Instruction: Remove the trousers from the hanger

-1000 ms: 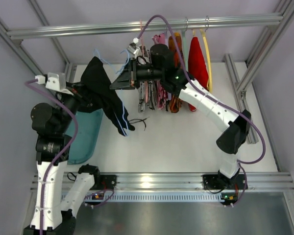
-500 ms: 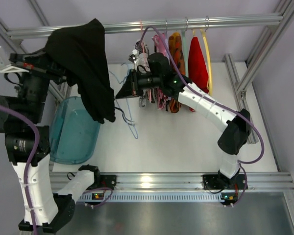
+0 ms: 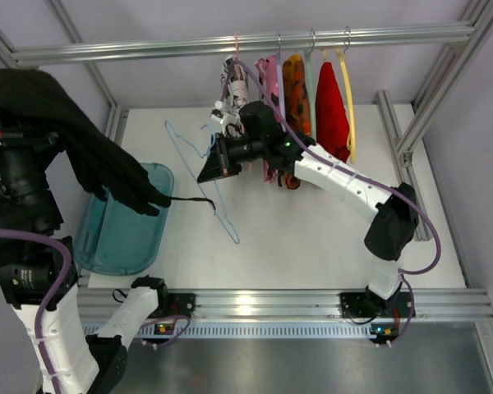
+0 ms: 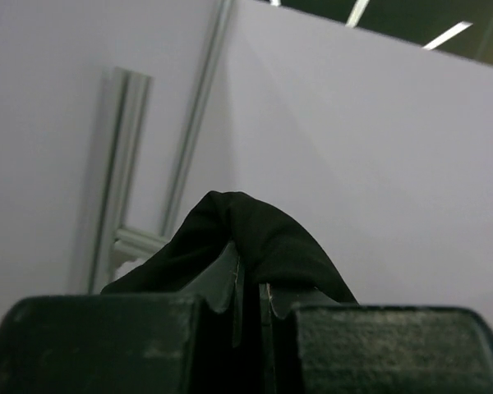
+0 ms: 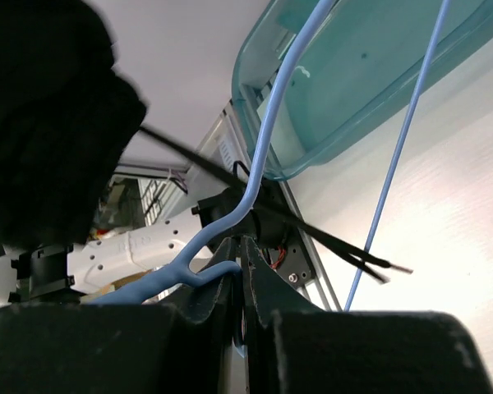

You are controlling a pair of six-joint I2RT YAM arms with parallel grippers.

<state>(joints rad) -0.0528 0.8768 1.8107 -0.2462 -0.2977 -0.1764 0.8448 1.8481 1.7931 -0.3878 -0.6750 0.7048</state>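
Note:
The hanger is bare, so the robot's left gripper needs to go down next from its high spot toward the open inside of the teal bin, to let go of the black trousers (image 3: 90, 148).
The black trousers (image 3: 90, 148) hang from my left gripper (image 3: 8, 94), raised high at the far left, their lower end over the teal bin; thin drawstrings (image 3: 193, 200) trail right. In the left wrist view the gripper (image 4: 251, 283) is shut on a fold of the trousers (image 4: 255, 238). The light-blue wire hanger (image 3: 199, 176) is bare and held by my right gripper (image 3: 209, 168) above the table's middle. In the right wrist view the gripper (image 5: 240, 254) is shut on the hanger (image 5: 271, 139), with the trousers (image 5: 41, 115) and drawstrings (image 5: 312, 234) beyond it.
A teal bin (image 3: 127, 234) lies on the table's left side, also in the right wrist view (image 5: 370, 74). Several garments (image 3: 312, 107) on pink and yellow hangers hang from the rear rail (image 3: 378, 34). Aluminium frame posts (image 3: 427, 115) stand at the right.
My left arm has swung the trousers left and up, fully off the hanger. The hanger, first inside the trousers, now hangs bare from my right gripper, which moved down.

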